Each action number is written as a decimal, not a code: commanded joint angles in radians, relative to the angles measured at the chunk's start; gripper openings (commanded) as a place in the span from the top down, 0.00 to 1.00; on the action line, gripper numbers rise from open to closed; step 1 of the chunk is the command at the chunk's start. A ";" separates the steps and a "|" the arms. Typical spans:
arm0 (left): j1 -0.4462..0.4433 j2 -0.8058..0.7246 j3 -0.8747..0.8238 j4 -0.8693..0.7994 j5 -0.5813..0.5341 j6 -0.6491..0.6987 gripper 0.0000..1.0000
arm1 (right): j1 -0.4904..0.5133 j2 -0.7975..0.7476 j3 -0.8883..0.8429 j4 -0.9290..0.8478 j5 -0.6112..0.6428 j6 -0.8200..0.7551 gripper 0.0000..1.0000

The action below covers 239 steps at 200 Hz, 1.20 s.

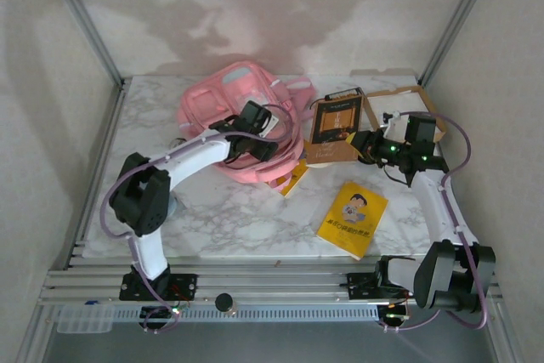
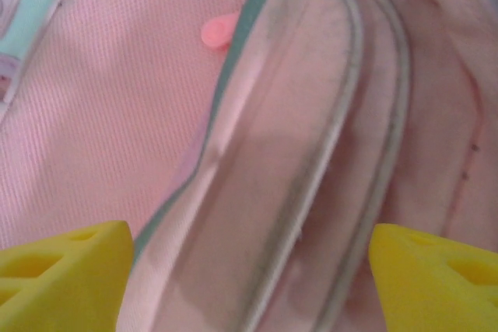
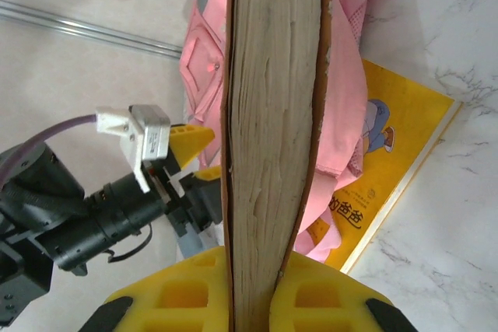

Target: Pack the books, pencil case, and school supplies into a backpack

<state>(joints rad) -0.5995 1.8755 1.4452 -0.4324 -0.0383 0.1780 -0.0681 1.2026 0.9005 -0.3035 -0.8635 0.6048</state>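
The left gripper moves outward and down onto the flap's pale rim point(image 2: 317, 175) next and closes there, since the pink flap runs between its open yellow fingers.
The pink backpack point(image 1: 223, 108) lies at the back middle of the table. My left gripper point(image 1: 253, 144) hovers right over it, open; its yellow fingers point(image 2: 62, 277) straddle the backpack's point(image 2: 117, 114) pale zip-edged rim without gripping. My right gripper point(image 1: 367, 144) is shut on the dark book point(image 1: 333, 118), held off the table just right of the backpack. In the right wrist view the book's page edge point(image 3: 272, 114) is clamped between the yellow pads point(image 3: 187, 293). One yellow book point(image 1: 352, 218) lies flat at the front right. Another yellow book point(image 3: 389, 161) pokes out from under the backpack point(image 3: 342, 75).
A brown tray with a white inside point(image 1: 406, 106) stands at the back right, behind my right gripper. Frame posts rise at both back corners, and a metal rail runs along the near edge.
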 commanded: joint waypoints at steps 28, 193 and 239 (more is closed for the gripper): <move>0.005 0.107 0.093 -0.073 -0.072 0.087 0.21 | -0.008 0.002 0.023 0.056 -0.038 -0.016 1.00; 0.072 0.026 0.328 -0.212 -0.081 0.147 1.00 | -0.003 0.005 0.090 -0.019 -0.034 -0.017 1.00; 0.072 -0.088 0.399 -0.236 -0.101 0.152 1.00 | 0.076 0.009 0.093 -0.064 -0.041 0.000 1.00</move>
<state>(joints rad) -0.5346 1.8927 1.7535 -0.6567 -0.0853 0.3370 -0.0414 1.2228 0.9527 -0.3637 -0.8619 0.5983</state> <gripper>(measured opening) 0.069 0.129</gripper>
